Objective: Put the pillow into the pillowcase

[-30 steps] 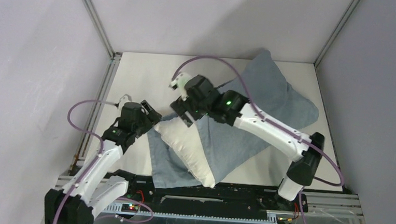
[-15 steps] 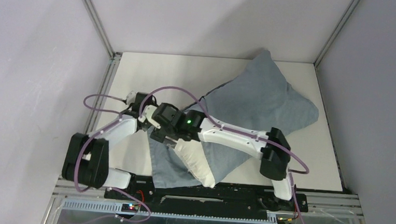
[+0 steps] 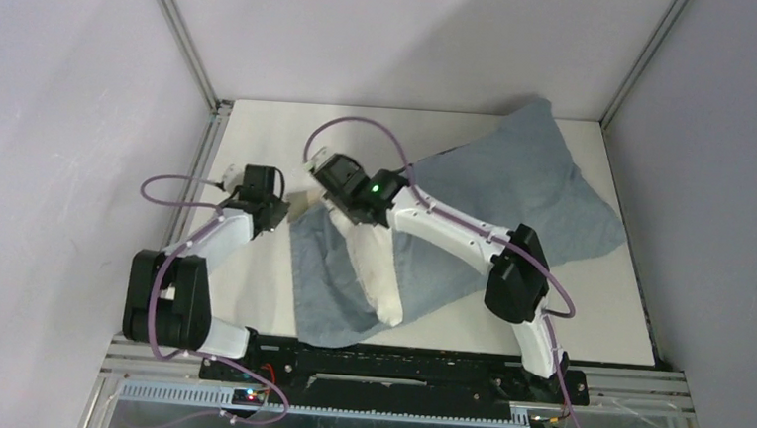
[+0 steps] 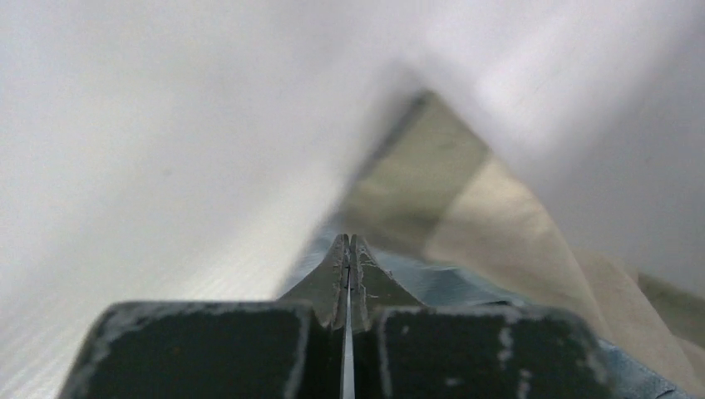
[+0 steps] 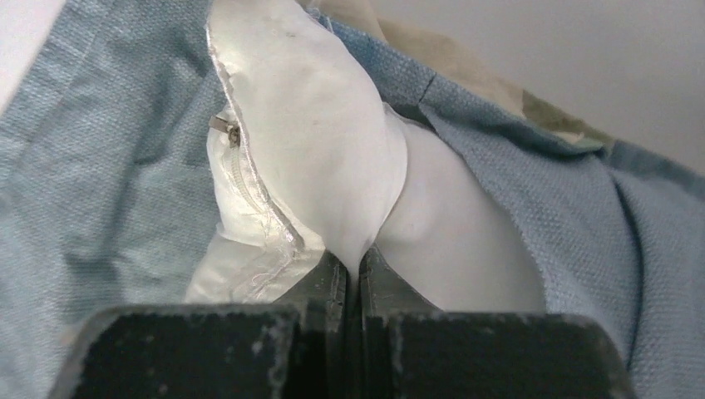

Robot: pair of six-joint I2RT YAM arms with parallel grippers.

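Observation:
My right gripper lifts the pillow next and moves right in the top view toward the pillowcase's opening edge (image 3: pixel 398 260) (image 5: pixel 500 198). Then it lowers and releases, because the pillow's near end sticks out.
The off-white pillow (image 3: pixel 375 271) lies partly inside the blue-grey pillowcase (image 3: pixel 520 188), its near end sticking out toward the arm bases. My right gripper (image 3: pixel 341 208) is shut on a pinch of the pillow's (image 5: pixel 316 125) white cover, beside its zipper seam. Blue-grey pillowcase cloth (image 5: pixel 108 125) lies on both sides of it. My left gripper (image 3: pixel 288 210) is shut and empty near the pillowcase's opening edge, just left of the right gripper. In the left wrist view the fingertips (image 4: pixel 349 243) meet, and the case's blue edge and beige inner side (image 4: pixel 432 179) stretch away from them.
The white table (image 3: pixel 260 137) is boxed in by grey walls with metal frame rails (image 3: pixel 196 178) along its left and right sides. Purple cables (image 3: pixel 360 124) loop above both wrists. The pillowcase's closed end reaches the back right corner.
Both grippers went from open to shut. The right gripper moved away from the arm bases with the pillow's end, and the pillowcase's far end slid right. The left gripper is now empty near the case's edge.

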